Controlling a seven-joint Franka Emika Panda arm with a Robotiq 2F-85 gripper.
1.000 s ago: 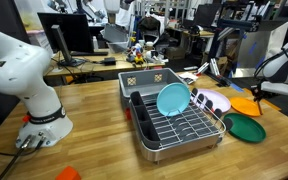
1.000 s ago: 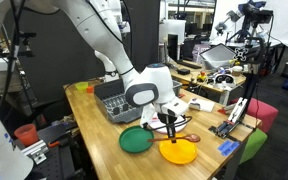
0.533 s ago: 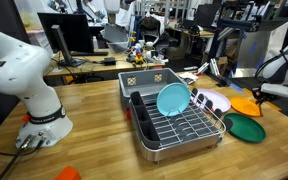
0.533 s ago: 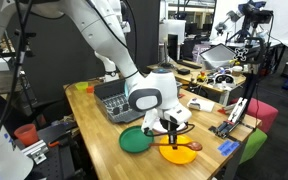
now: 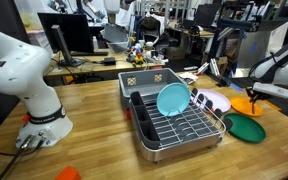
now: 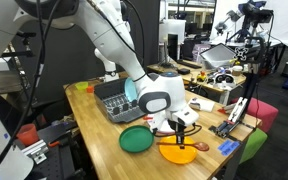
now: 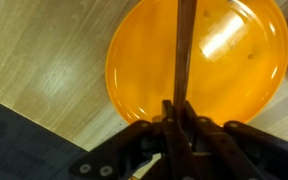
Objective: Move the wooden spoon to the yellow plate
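Note:
I will lower my gripper toward the yellow plate next and then let go of the wooden spoon's handle.
The yellow plate (image 7: 224, 60) lies flat on the wooden table and fills the wrist view; it also shows in both exterior views (image 6: 174, 153) (image 5: 242, 105). My gripper (image 7: 180, 108) is shut on the wooden spoon's handle (image 7: 186, 45) and holds it over the plate. The handle runs straight across the plate in the wrist view. In an exterior view the gripper (image 6: 182, 132) hangs just above the plate and the spoon (image 6: 194, 147) reaches toward the plate's edge. In an exterior view the gripper (image 5: 254, 96) is at the far right, over the plate.
A dark green plate (image 6: 136, 139) (image 5: 246, 128) lies beside the yellow one. A dish rack (image 5: 174, 122) holds a blue plate (image 5: 171, 98), with a pale plate (image 5: 216, 100) next to it. The table's edge (image 6: 209, 163) is close to the yellow plate.
The arm has carried the spoon sideways and down over the yellow plate. The gripper has stayed shut on the handle.

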